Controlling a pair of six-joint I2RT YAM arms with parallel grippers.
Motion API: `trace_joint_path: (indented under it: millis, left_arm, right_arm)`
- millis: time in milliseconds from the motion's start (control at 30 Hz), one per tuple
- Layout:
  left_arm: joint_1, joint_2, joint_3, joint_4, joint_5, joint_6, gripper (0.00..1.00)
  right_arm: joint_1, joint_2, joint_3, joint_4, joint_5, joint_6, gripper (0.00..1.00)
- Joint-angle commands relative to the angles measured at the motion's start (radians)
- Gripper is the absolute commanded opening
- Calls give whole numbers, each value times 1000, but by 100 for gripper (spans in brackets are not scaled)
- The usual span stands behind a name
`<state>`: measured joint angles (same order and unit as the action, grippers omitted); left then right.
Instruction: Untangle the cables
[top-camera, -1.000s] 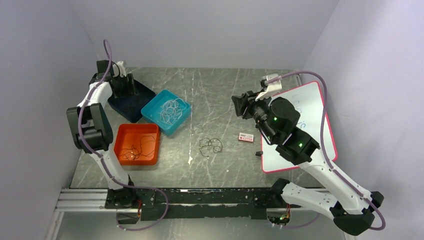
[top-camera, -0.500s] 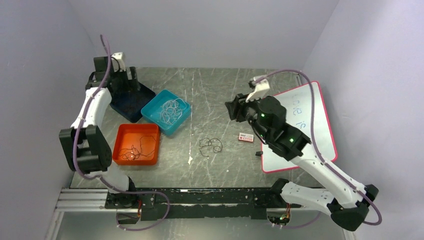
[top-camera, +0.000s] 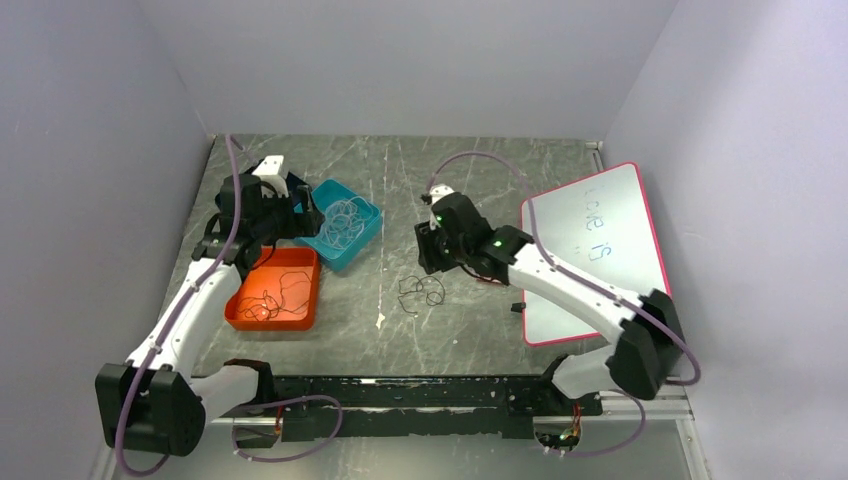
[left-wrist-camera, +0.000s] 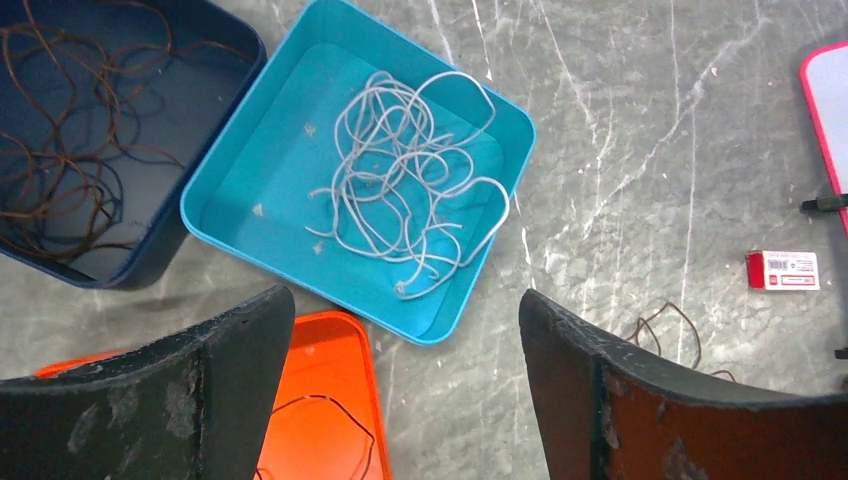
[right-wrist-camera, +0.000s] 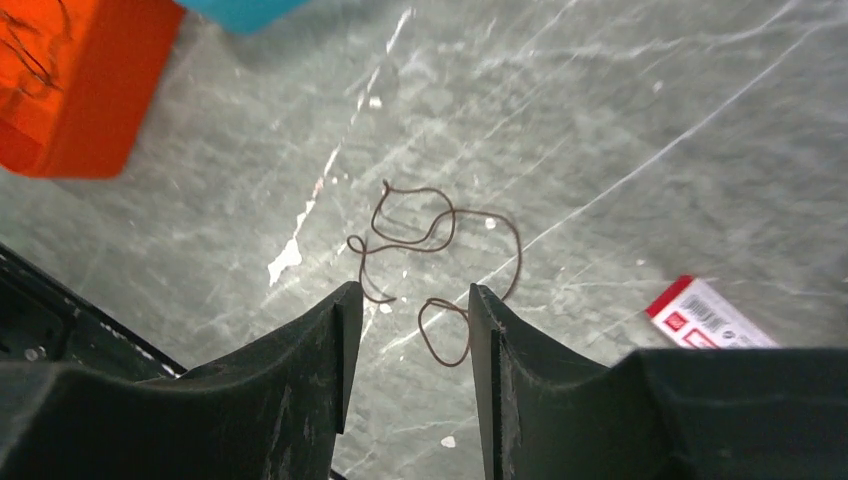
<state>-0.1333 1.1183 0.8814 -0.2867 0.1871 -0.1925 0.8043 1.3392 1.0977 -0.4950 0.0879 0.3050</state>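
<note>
My right gripper is open and will next move down onto the small near loop of the dark brown cable (top-camera: 420, 292) and close there, because that loop still lies on the table below its fingers.
A loose dark brown cable (top-camera: 420, 292) lies curled on the grey table; the right wrist view shows it (right-wrist-camera: 432, 245) just ahead of my fingers. My right gripper (top-camera: 429, 262) hovers over it, open (right-wrist-camera: 414, 292), with one loop showing on the table between the fingers, nothing gripped. Whitish-grey cables (left-wrist-camera: 410, 190) lie heaped in the teal tray (top-camera: 365, 240). Thin dark cables (top-camera: 275, 295) rest in the orange tray (top-camera: 240, 310). Brown cables (left-wrist-camera: 60, 150) fill the navy tray (left-wrist-camera: 130, 275). My left gripper (top-camera: 295, 215) hangs open and empty (left-wrist-camera: 405, 300) over the teal tray's near edge.
A pink-edged whiteboard (top-camera: 595, 250) lies at the right. A small red and white box (right-wrist-camera: 705, 315) sits beside the loose cable, also in the left wrist view (left-wrist-camera: 782, 270). A small black piece (top-camera: 517, 307) lies by the whiteboard's left edge.
The left arm swung forward from the navy tray to the teal and orange trays, and its jaws opened wider. The right arm reached left and down over the loose brown cable.
</note>
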Motion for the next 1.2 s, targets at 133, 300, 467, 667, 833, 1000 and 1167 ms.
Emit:
trace_joint_path:
  millis: [133, 300, 467, 667, 833, 1000, 1167]
  left_arm:
    - [-14, -72, -71, 54, 46, -79, 86]
    - [-15, -65, -73, 52, 40, -59, 86]
    - [-15, -50, -72, 61, 49, -53, 85]
    - [-15, -47, -83, 72, 61, -59, 85]
    - [-15, -45, -96, 87, 73, -74, 84]
    - [-15, -37, -96, 94, 86, -82, 84]
    - [-15, -38, -95, 91, 89, -81, 83]
  right_arm:
    - [7, 180, -2, -14, -121, 28, 45]
    - [36, 241, -25, -3, -33, 53, 44]
    - [53, 282, -61, 18, 66, 72, 45]
    - [56, 275, -89, 23, 65, 80, 45]
    - [57, 275, -90, 10, 52, 80, 45]
    - [56, 259, -142, 17, 56, 93, 32]
    - [57, 224, -140, 13, 69, 95, 12]
